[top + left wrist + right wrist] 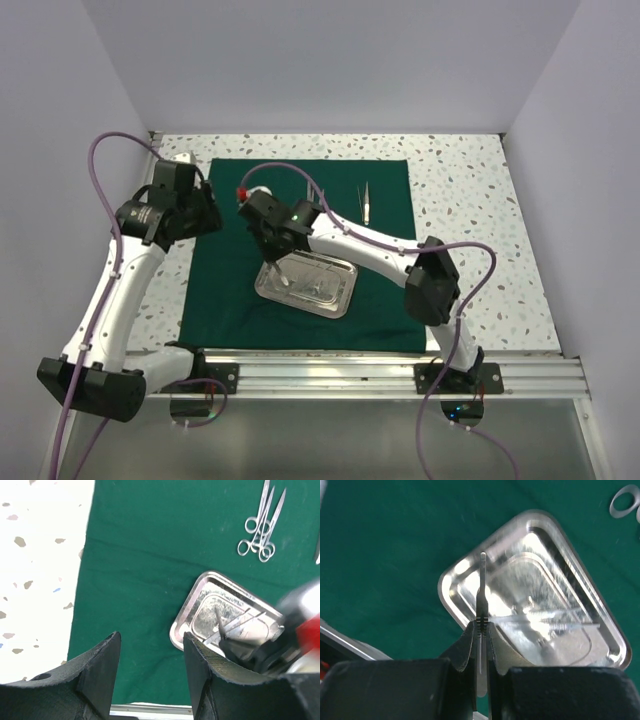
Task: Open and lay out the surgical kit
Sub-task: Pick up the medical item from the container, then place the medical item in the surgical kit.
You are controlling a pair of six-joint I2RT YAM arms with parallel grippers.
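My right gripper is to raise the instrument slightly first and carry it outward past the tray. Then it needs to lower it onto the empty cloth (230,290) beside the scissors-like forceps (260,530).
The dark green cloth (230,290) lies spread flat on the table. On it stands the shiny steel tray (343,303), seen close in the right wrist view (451,577). My right gripper (481,627) hangs over the tray's near corner, shut on a slim silver instrument (482,585) that sticks out past the fingertips. Other thin instruments (555,620) lie in the tray. Scissors-like forceps (260,530) and a slim tool (366,203) rest on the cloth beyond the tray. My left gripper (150,655) is open and empty, above the cloth's left part.
The speckled tabletop (470,200) borders the cloth on the left, right and back. White walls close in three sides. A metal rail (380,375) runs along the near edge. The right arm (380,245) reaches across the cloth's middle.
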